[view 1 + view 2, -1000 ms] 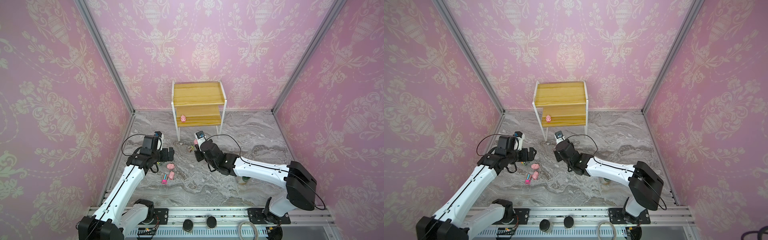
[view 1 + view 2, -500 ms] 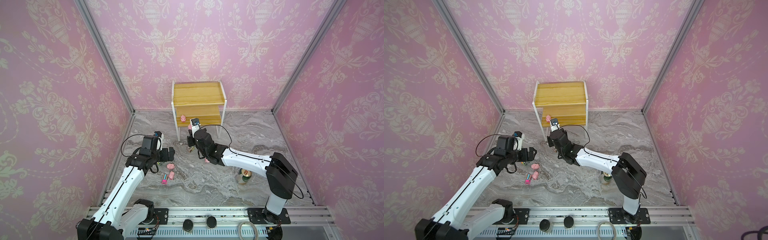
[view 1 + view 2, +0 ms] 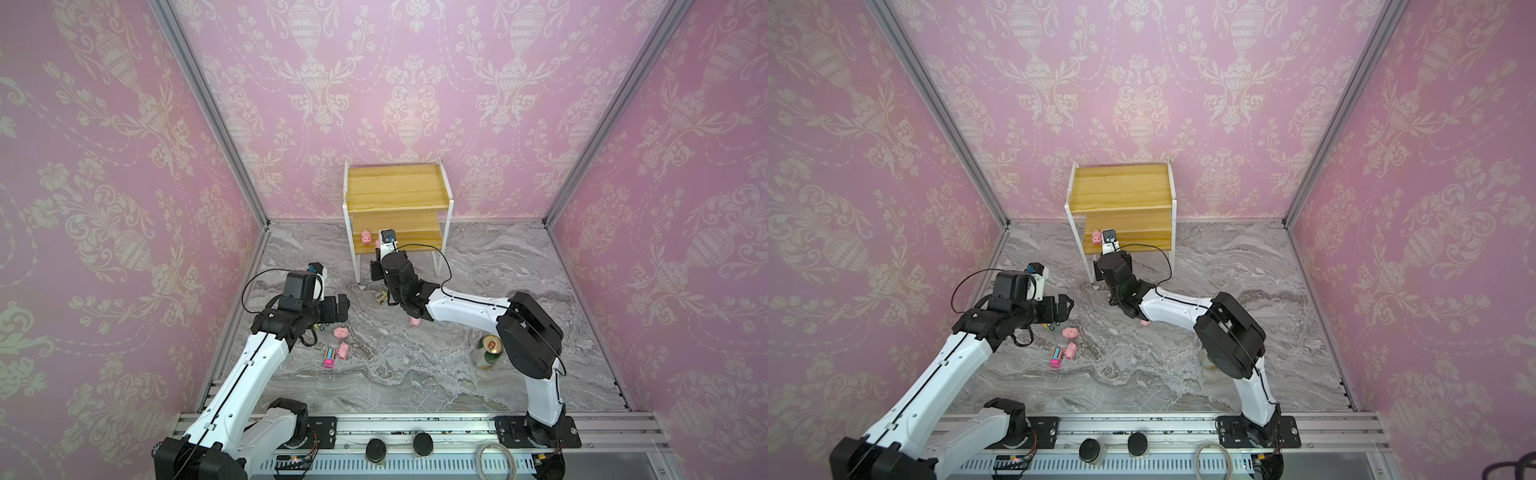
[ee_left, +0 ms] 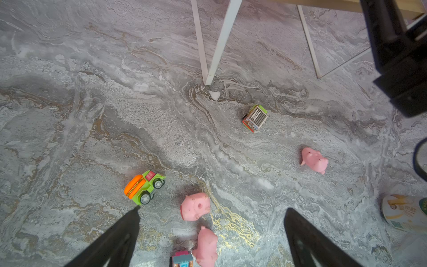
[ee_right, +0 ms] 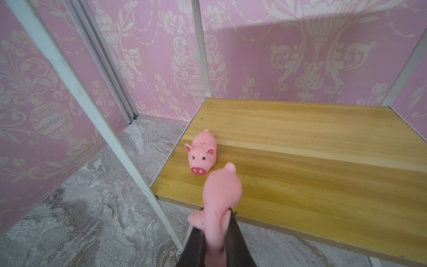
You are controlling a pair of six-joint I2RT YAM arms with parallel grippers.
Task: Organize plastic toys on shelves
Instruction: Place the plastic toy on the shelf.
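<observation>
I will move my right gripper outward next and let go of the pig on the bare wood (image 3: 378, 234) (image 5: 237, 158) beside the first pig, because that spot is farther outward than my fingers.
The shelves (image 3: 395, 187) stand at the back wall, and one pink pig (image 5: 202, 153) lies near the front left corner of the lower board (image 5: 300, 150). My right gripper (image 5: 216, 210) is shut on another pink pig (image 5: 221, 189), held just over that board's front edge beside the first pig. My left gripper (image 4: 213, 209) hangs open above two pigs (image 4: 195, 206) (image 4: 206, 246) and a pink-blue truck (image 4: 182, 260) on the floor. An orange-green truck (image 4: 144, 186) sits by its finger. A brown-green truck (image 4: 254, 118) and one more pig (image 4: 314, 160) lie farther off.
A green-gold can (image 3: 488, 351) stands on the marble floor right of centre, partly behind my right arm's elbow. The rack's thin white legs (image 4: 221, 39) rise close to the brown-green truck. Pink patterned walls close in three sides.
My right arm has swung back and leftward from mid-floor to the shelf's lower front corner, carrying the pig. The left arm has stayed almost still and open.
</observation>
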